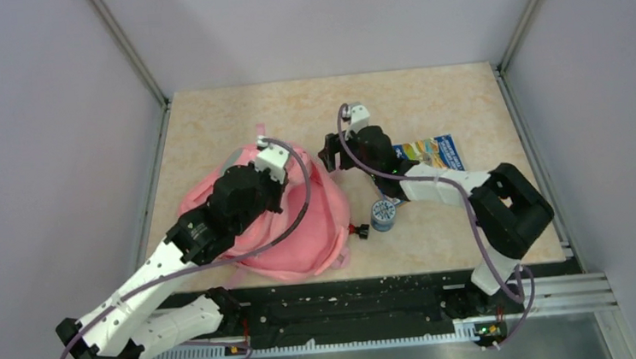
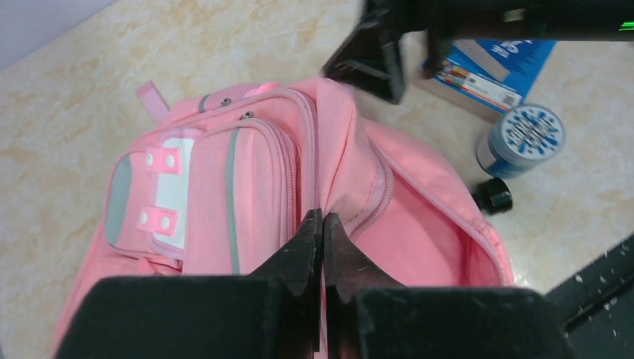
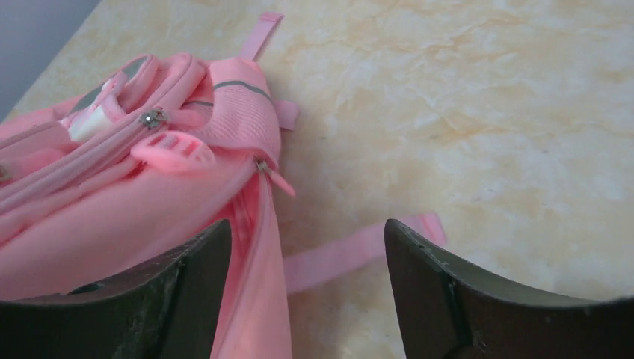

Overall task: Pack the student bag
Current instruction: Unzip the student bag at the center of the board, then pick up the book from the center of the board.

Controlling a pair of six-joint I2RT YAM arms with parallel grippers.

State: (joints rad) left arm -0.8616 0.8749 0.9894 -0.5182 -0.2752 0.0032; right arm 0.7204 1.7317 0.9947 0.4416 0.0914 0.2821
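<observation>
The bag's main zip gapes, so the robot's right gripper needs to move over the thick paperback book next, down onto the book's end away from the bag.
The student bag (image 1: 318, 222), soft and pink, lies on the table's left half under my left arm. Its main zip gapes and the pink inside (image 2: 422, 239) shows. My left gripper (image 2: 322, 217) is shut on a raised fold of fabric at the rim of that opening, beside the front pocket (image 2: 247, 194). My right gripper (image 3: 308, 224) is open at the bag's far right edge. The loose zip edge (image 3: 258, 247) hangs just inside its left finger, untouched by the right finger. In the top view the right gripper (image 1: 330, 154) sits beside the bag's upper right corner.
A blue printed booklet (image 1: 431, 153) lies flat under the right arm. A round blue-and-white container (image 1: 383, 215) and a small black cap (image 1: 360, 230) stand just right of the bag. A pink strap (image 3: 359, 250) trails on the table. Metal frame rails border the table.
</observation>
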